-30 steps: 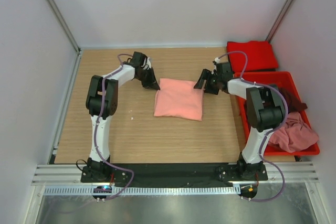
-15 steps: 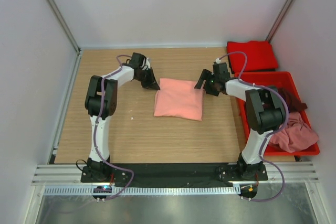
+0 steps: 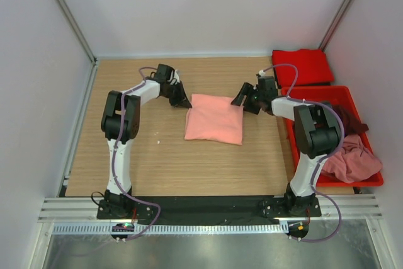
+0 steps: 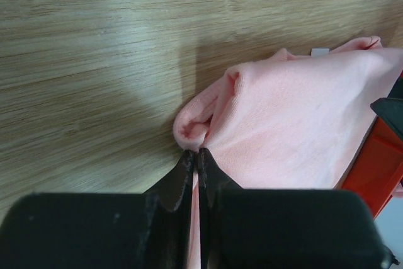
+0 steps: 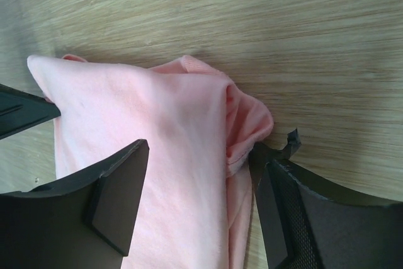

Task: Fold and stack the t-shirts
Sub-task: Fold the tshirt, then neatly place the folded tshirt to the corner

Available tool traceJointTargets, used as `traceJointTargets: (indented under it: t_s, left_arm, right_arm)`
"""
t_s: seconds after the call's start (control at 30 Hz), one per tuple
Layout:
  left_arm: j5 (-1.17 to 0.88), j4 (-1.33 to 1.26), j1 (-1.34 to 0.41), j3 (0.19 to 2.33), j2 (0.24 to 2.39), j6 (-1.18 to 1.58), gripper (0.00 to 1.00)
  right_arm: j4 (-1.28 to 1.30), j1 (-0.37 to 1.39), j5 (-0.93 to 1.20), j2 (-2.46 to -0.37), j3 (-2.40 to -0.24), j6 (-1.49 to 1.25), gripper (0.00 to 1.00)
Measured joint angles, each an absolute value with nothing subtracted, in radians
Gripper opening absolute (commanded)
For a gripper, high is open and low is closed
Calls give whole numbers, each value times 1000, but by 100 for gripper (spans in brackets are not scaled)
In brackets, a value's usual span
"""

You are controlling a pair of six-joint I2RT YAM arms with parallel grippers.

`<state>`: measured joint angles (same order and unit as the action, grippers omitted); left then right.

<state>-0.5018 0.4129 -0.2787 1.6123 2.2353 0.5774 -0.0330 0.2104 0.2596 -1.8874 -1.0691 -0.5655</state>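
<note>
The shirt's side fold (image 3: pixel 240 111) (image 5: pixel 227 188) runs between my right gripper's open fingers. Next, that gripper moves slightly back, away from the bunched corner, and closes on the fold.
A folded salmon-pink t-shirt (image 3: pixel 214 120) lies in the middle of the table. My left gripper (image 3: pixel 186 103) is at its far left corner, shut on the salmon-pink t-shirt (image 4: pixel 296 124), with a sliver of cloth pinched between the jaws (image 4: pixel 195 154). My right gripper (image 3: pixel 241 102) is at the far right corner and stands open. In the right wrist view, its fingers straddle the bunched corner of the shirt (image 5: pixel 145 130) without closing on it. A bright red t-shirt (image 3: pixel 302 67) lies folded at the back right. A dark maroon t-shirt (image 3: pixel 349 121) and a dusty pink t-shirt (image 3: pixel 352 159) sit crumpled in the bin.
The rigid red plastic bin (image 3: pixel 315 89) stands along the table's right edge, close behind my right arm, and shows at the right of the left wrist view (image 4: pixel 378 162). White walls enclose the table on three sides. Bare wood surrounds the salmon shirt.
My right gripper has edged slightly left, closer over the shirt's far right corner. My left gripper has stayed clamped on the far left corner.
</note>
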Motion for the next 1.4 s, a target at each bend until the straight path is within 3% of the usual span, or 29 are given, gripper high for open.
traceJointTargets:
  t_s: [0.3,0.6,0.8,1.0,1.4]
  left_arm:
    - [-503,380,-275,1583,2224,597,2]
    - [-507,350,-273,1560,2215,611,2]
    - [-506,327,-273,1539,2207,622,2]
    - [-501,299,-273,1515,2195,627,1]
    - [-497,260,-273,1482,2181,633,1]
  right_arm:
    - [-192,140,420,-1899,-987,-598,61]
    - [-286,130,527,-1925,-958,-613,60]
    - [-268,135,514,-1909,-950,-615,66]
    - [-68,154,382,-1826,-965,-615,72]
    - [-45,183,311,-1790,-932,-669,73]
